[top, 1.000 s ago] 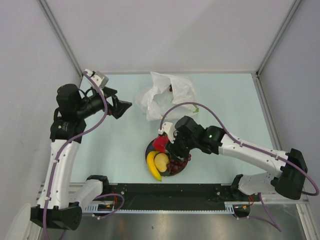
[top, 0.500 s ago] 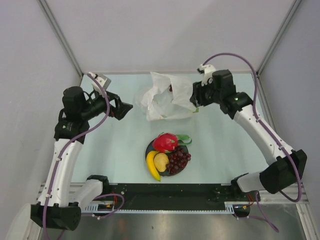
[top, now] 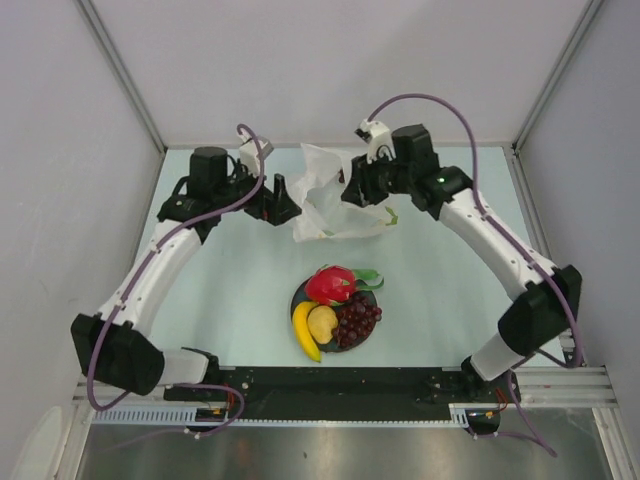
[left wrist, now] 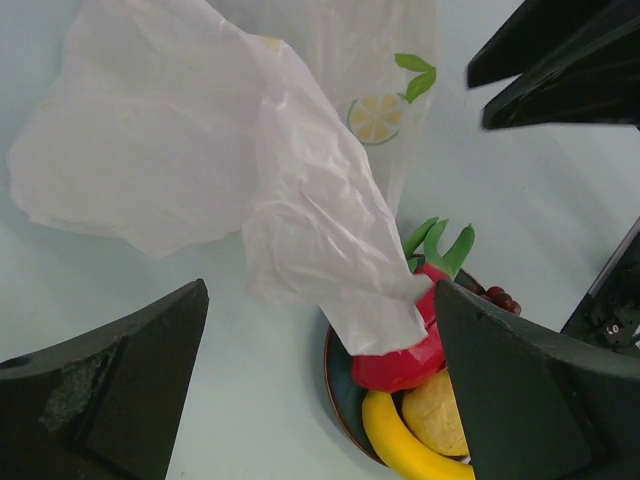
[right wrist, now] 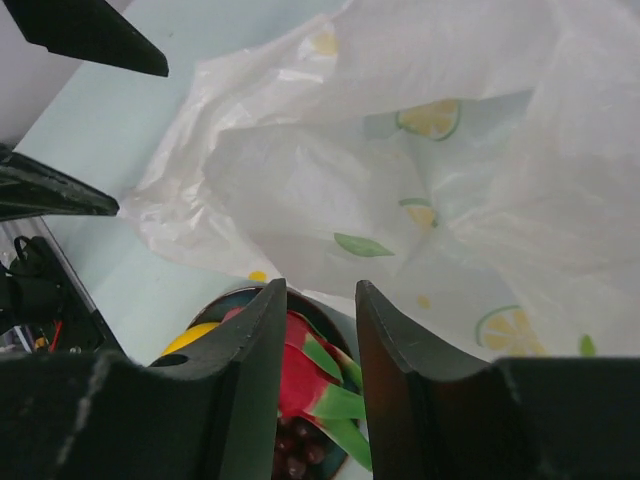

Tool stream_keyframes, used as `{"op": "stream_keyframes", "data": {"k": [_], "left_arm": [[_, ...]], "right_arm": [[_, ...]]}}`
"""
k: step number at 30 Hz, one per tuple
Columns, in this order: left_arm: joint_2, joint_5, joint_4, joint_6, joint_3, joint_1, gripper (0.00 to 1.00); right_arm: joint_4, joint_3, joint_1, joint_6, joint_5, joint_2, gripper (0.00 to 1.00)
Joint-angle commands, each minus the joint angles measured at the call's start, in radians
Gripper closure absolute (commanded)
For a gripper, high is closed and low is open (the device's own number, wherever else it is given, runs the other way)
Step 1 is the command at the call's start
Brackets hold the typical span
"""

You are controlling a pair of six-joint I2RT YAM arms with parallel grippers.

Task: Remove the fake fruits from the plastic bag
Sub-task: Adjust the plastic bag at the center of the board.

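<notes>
My left gripper goes down and to the right in the top view next, onto the bunched fold of the plastic bag (top: 335, 200) (left wrist: 328, 262) jutting between its open fingers.
The plastic bag (top: 335, 200) lies crumpled at the back of the table, white with lemon and leaf marks; it also shows in the left wrist view (left wrist: 200, 130) and the right wrist view (right wrist: 400, 150). The dragon fruit (top: 330, 283), yellow fruit (top: 322, 322), banana (top: 305, 332) and grape bunch (top: 357, 320) lie on the dark plate (top: 296, 300). My left gripper (top: 282, 210) is wide open at the bag's left edge (left wrist: 320, 290). My right gripper (top: 352, 192) hovers over the bag's top right, jaws a little apart and empty (right wrist: 320, 288).
The plate with the fruits sits in the middle front of the table, below both grippers. Grey walls and metal posts stand on three sides. The right gripper's fingers (left wrist: 560, 70) show in the left wrist view, close across the bag.
My right arm left the dragon fruit on the plate and swung back to the bag's top right. My left arm moved right, up to the bag's left edge.
</notes>
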Motion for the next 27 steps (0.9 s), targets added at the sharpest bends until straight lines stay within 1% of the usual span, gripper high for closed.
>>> {"op": "stream_keyframes", "data": {"k": [1, 3, 6, 7, 9, 10, 11, 12, 13, 14, 15, 16, 17, 18, 19, 20, 21, 22, 24, 25, 27], "left_arm": [[0.075, -0.065, 0.009, -0.045, 0.082, -0.043, 0.00], [0.118, -0.080, 0.020, -0.033, 0.098, -0.072, 0.00], [0.173, -0.203, 0.002, 0.012, 0.135, -0.129, 0.00], [0.182, -0.284, -0.008, 0.029, 0.141, -0.140, 0.00], [0.204, -0.371, -0.012, 0.052, 0.140, -0.169, 0.00], [0.208, -0.422, -0.003, 0.046, 0.131, -0.175, 0.04], [0.213, -0.433, 0.003, 0.040, 0.122, -0.175, 0.08], [0.215, -0.432, 0.020, 0.038, 0.103, -0.175, 0.17], [0.216, -0.427, 0.029, 0.043, 0.096, -0.177, 0.22], [0.216, -0.404, 0.037, 0.050, 0.086, -0.175, 0.29], [0.216, -0.389, 0.044, 0.058, 0.086, -0.175, 0.54], [0.221, -0.377, 0.043, 0.072, 0.091, -0.175, 0.65], [0.222, -0.355, 0.041, 0.081, 0.098, -0.177, 0.75], [0.224, -0.347, 0.041, 0.090, 0.102, -0.177, 0.96], [0.224, -0.349, 0.046, 0.105, 0.103, -0.181, 1.00], [0.225, -0.349, 0.049, 0.115, 0.111, -0.183, 1.00], [0.230, -0.334, 0.052, 0.128, 0.120, -0.188, 1.00], [0.236, -0.332, 0.051, 0.159, 0.132, -0.203, 1.00], [0.256, -0.312, 0.051, 0.185, 0.180, -0.221, 1.00], [0.264, -0.301, 0.046, 0.216, 0.198, -0.240, 1.00], [0.285, -0.313, 0.029, 0.246, 0.262, -0.264, 1.00]], "right_arm": [[0.111, -0.015, 0.001, 0.095, -0.037, 0.139, 0.64], [0.149, -0.005, -0.002, 0.131, -0.021, 0.205, 0.64], [0.212, 0.028, -0.012, 0.165, 0.012, 0.290, 0.63], [0.224, 0.031, -0.023, 0.176, 0.022, 0.307, 0.62], [0.261, 0.042, -0.029, 0.187, 0.056, 0.362, 0.61], [0.263, 0.076, -0.029, 0.188, 0.071, 0.391, 0.60], [0.260, 0.093, -0.032, 0.190, 0.113, 0.412, 0.60], [0.263, 0.108, -0.034, 0.190, 0.136, 0.457, 0.59], [0.261, 0.139, -0.037, 0.175, 0.165, 0.477, 0.58], [0.260, 0.151, -0.037, 0.169, 0.244, 0.491, 0.58], [0.257, 0.160, -0.035, 0.152, 0.289, 0.512, 0.58], [0.260, 0.163, -0.037, 0.112, 0.335, 0.515, 0.58], [0.267, 0.157, -0.034, 0.084, 0.430, 0.514, 0.58], [0.289, 0.147, -0.038, 0.060, 0.493, 0.505, 0.58], [0.313, 0.133, -0.039, 0.028, 0.542, 0.491, 0.58], [0.374, 0.083, -0.035, -0.067, 0.666, 0.473, 0.55], [0.404, 0.055, -0.038, -0.118, 0.711, 0.451, 0.52], [0.419, 0.029, -0.049, -0.153, 0.728, 0.399, 0.52], [0.395, -0.027, -0.100, -0.158, 0.687, 0.349, 0.52], [0.380, -0.045, -0.114, -0.152, 0.632, 0.301, 0.52], [0.347, -0.089, -0.137, -0.149, 0.593, 0.255, 0.51]]}}
